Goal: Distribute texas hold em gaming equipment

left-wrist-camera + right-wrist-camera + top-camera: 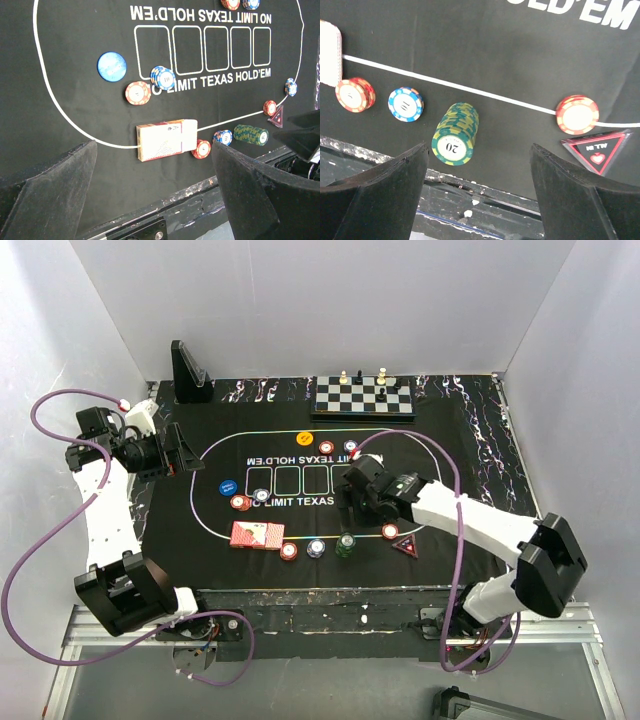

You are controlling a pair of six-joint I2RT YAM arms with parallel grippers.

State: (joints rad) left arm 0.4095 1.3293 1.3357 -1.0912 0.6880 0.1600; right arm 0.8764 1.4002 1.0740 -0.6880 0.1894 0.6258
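Observation:
The robot's right gripper should next ease toward the left in the wrist view and lower onto the green stack's top chips (346, 539) (452, 148), since they sit off-center between its fingers.
A deck of red-backed cards (258, 535) lies at the mat's near left, also in the left wrist view (166, 139). Along the near line lie a red chip (290, 551), a blue chip (316, 547), a green chip stack (345, 544), another red chip (391, 531) and the dark red triangular marker (405, 545). My right gripper (356, 505) hovers open and empty above the green stack (455, 134), with the marker (597, 147) to its right. My left gripper (183, 452) is open and empty at the mat's left edge. A blue disc (112, 66) and two chips lie near the printed text.
A chessboard (365, 397) with pieces stands at the back. A black stand (188, 372) is at the back left. Several more chips (325, 447) lie at the mat's far side. The scuffed table front edge (485, 192) runs just below the right gripper.

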